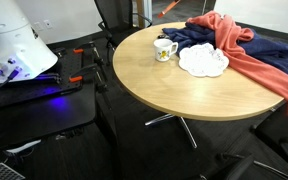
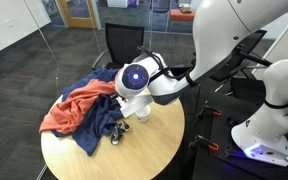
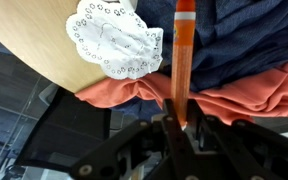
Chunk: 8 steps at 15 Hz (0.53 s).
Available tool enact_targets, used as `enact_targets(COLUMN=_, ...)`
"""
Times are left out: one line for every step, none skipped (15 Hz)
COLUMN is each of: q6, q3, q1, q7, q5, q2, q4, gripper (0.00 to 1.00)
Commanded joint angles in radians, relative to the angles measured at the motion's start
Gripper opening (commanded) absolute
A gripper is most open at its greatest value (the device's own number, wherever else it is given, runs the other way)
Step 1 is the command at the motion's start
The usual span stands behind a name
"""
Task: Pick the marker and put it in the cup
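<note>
The white cup's opening (image 1: 164,42) is not yet below my gripper, and its marker still hangs high over the table. My gripper needs to move the marker over to the cup next, lower it in and release it.
My gripper (image 3: 176,125) is shut on an orange marker (image 3: 181,50), which sticks out straight from between the jaws. In the wrist view it hangs over the blue and red cloths, beside a white doily (image 3: 114,38). In an exterior view the marker (image 1: 170,8) shows as an orange streak at the top edge, high above the table, and the gripper itself is cut off. The white cup (image 1: 165,50) with a yellow pattern stands upright on the round wooden table (image 1: 174,95), left of the doily (image 1: 203,61).
A red cloth (image 1: 254,55) and a dark blue cloth (image 1: 196,36) lie heaped at the table's back; both also show in an exterior view (image 2: 74,108). The arm (image 2: 214,50) reaches over the table. Office chairs stand around it. The robot base (image 1: 19,55) is at the left.
</note>
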Motion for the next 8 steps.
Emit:
enact_targets(q6=-0.07, q3=-0.099, q1=0.105, q7=0.253, q5=-0.134, q2=0.065, q4=0.04, gripper=0.05)
enact_targets(q6=-0.095, q3=-0.122, q1=0.13, q7=0.325, q5=-0.171, q2=0.086, q4=0.047, gripper=0.05)
enact_targets(q6=-0.122, q3=-0.134, q1=0.147, q7=0.38, q5=-0.194, q2=0.102, q4=0.05, gripper=0.05)
enact_targets(q6=-0.204, q3=-0.02, q1=0.049, q7=0.476, q5=-0.294, q2=0.078, q4=0.064, gripper=0.05)
enact_targets(q6=-0.264, q3=0.013, q1=0.03, q7=0.529, q5=-0.332, q2=0.08, q4=0.068, gripper=0.05)
enact_targets(q6=-0.34, q3=0.075, q1=-0.011, q7=0.583, q5=-0.371, q2=0.075, q4=0.071, gripper=0.05)
enact_targets(q6=-0.417, q3=0.144, q1=-0.062, q7=0.624, q5=-0.395, q2=0.073, q4=0.075, gripper=0.05)
enact_targets(q6=-0.495, q3=0.215, q1=-0.115, q7=0.656, q5=-0.411, q2=0.072, q4=0.08, gripper=0.05)
